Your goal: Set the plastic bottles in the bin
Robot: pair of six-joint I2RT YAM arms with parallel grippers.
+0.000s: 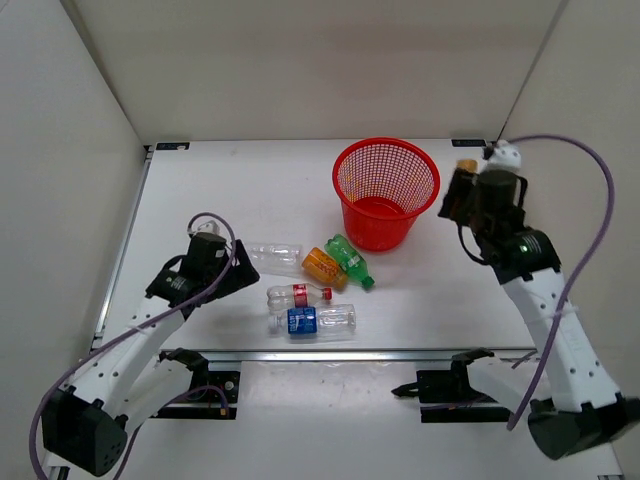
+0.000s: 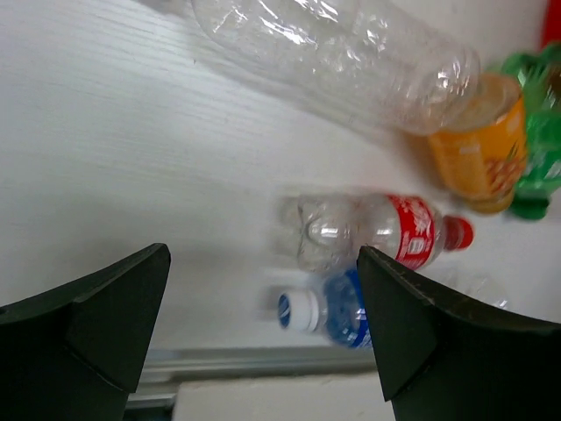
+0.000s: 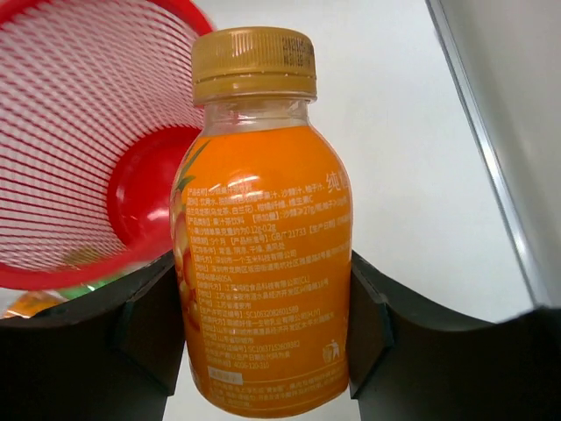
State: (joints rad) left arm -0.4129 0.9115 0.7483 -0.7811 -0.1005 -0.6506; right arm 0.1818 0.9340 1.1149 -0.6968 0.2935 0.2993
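The clear bottle lies at an angle, below and outward of my left gripper. My left gripper will next move its open fingers down and outward and turn them across the clear bottle's middle [image 1: 265,257] [image 2: 289,37].
The red mesh bin [image 1: 385,190] stands upright at the back centre; its inside shows in the right wrist view [image 3: 79,158]. My right gripper [image 1: 462,190] is shut on an orange bottle [image 3: 263,254], held just right of the bin's rim. On the table lie a clear unlabelled bottle [image 1: 275,257], an orange bottle [image 1: 324,268], a green bottle [image 1: 350,259], a red-label bottle [image 1: 298,295] and a blue-label bottle [image 1: 312,321]. My left gripper [image 1: 240,270] is open and empty, just left of the clear bottle; its view shows the clear bottle [image 2: 351,53], red-label bottle [image 2: 386,230] and blue-label bottle [image 2: 329,307].
White walls enclose the table on three sides. A metal rail [image 1: 320,353] runs along the near edge, just in front of the blue-label bottle.
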